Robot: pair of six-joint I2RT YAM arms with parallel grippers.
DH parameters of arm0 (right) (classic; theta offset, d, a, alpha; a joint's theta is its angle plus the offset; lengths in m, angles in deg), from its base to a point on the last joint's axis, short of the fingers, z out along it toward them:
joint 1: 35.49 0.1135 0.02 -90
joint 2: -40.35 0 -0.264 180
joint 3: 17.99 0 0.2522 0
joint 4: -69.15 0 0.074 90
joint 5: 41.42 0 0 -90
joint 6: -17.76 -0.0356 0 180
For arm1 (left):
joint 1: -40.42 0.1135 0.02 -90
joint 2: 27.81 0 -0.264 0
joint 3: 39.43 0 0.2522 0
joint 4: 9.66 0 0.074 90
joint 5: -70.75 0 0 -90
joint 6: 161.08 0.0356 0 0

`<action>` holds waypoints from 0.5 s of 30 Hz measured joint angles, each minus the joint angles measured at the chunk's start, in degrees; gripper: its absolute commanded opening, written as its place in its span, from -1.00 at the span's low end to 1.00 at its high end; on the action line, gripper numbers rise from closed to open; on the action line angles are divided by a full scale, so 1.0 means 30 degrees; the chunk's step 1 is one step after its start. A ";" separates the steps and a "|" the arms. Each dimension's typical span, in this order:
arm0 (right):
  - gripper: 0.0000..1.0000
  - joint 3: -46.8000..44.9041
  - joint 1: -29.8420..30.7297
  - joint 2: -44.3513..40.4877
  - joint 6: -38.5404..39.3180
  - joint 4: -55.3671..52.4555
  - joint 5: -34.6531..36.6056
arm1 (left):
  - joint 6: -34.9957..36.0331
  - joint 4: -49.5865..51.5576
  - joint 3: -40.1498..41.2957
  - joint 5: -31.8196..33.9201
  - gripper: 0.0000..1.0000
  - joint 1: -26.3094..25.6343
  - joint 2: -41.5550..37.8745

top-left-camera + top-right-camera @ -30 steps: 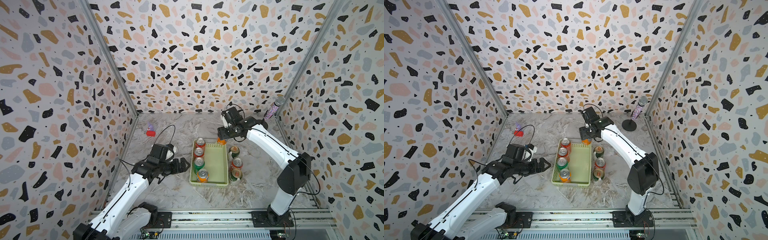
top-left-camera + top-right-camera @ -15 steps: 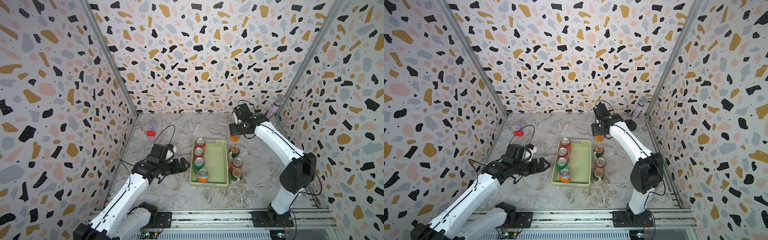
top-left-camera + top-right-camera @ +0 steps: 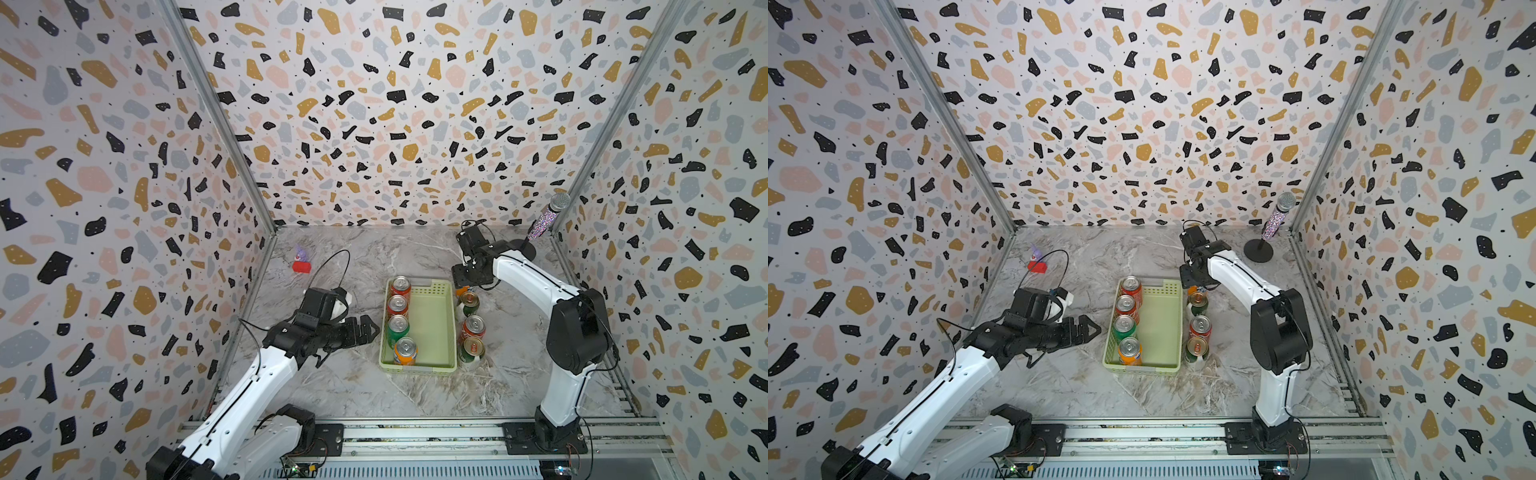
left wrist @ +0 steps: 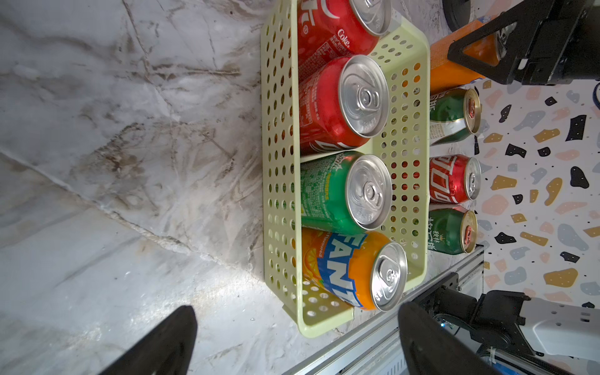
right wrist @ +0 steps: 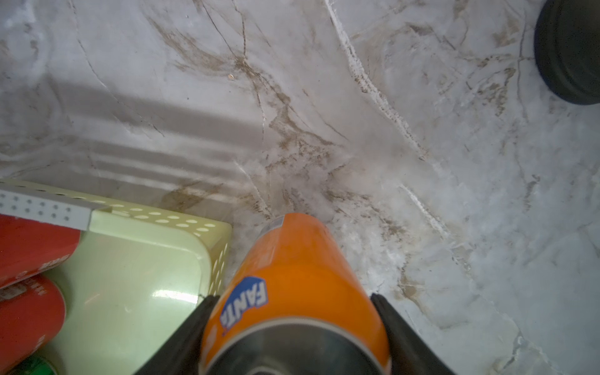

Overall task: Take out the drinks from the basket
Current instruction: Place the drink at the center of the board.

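The orange can should go down onto the table past the row of cans. My right gripper should lower and let go of it there, as that clear spot is directly below my gripper.
The pale yellow-green basket (image 3: 430, 328) (image 3: 1160, 328) (image 4: 279, 162) (image 5: 139, 269) holds several drinks along its left side: two red cans (image 3: 401, 284) (image 3: 397, 304), a green can (image 3: 398, 326) and an orange can (image 3: 405, 349). Three cans stand right of it: dark green (image 3: 468, 301), red (image 3: 473, 326), dark green (image 3: 471, 349). My right gripper (image 3: 464, 286) (image 5: 292, 298) is shut on another orange can (image 3: 1192, 289) (image 4: 454, 69) (image 5: 292, 276), upright and low by the basket's far right corner. I cannot tell if it touches the table. My left gripper (image 3: 370, 330) (image 4: 297, 311) is open, left of the basket.
A glittery microphone (image 3: 548, 216) on a black round stand (image 3: 1258, 251) is at the back right. A small red and purple toy (image 3: 301, 266) lies at the back left. Patterned walls close three sides, and a metal rail (image 3: 415, 436) runs along the front.
My right gripper carried the orange can rightwards off the basket's far end, then down beside the row of cans outside. The left arm has not moved.
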 measured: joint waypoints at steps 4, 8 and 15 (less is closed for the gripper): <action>-0.47 -0.0189 0.0000 0.0007 -0.0160 0.0437 -0.0182 | 0.0000 -0.0015 0.0000 0.0000 0.99 0.0000 0.0000; -0.46 -0.0612 0.0000 0.0007 -0.0364 0.0809 -0.0284 | -0.0007 -0.0029 0.0000 0.0000 0.99 0.0000 0.0000; -0.42 -0.1362 0.0000 0.0146 -0.0437 0.1056 -0.0291 | -0.0007 -0.0029 0.0000 0.0000 0.99 0.0000 0.0000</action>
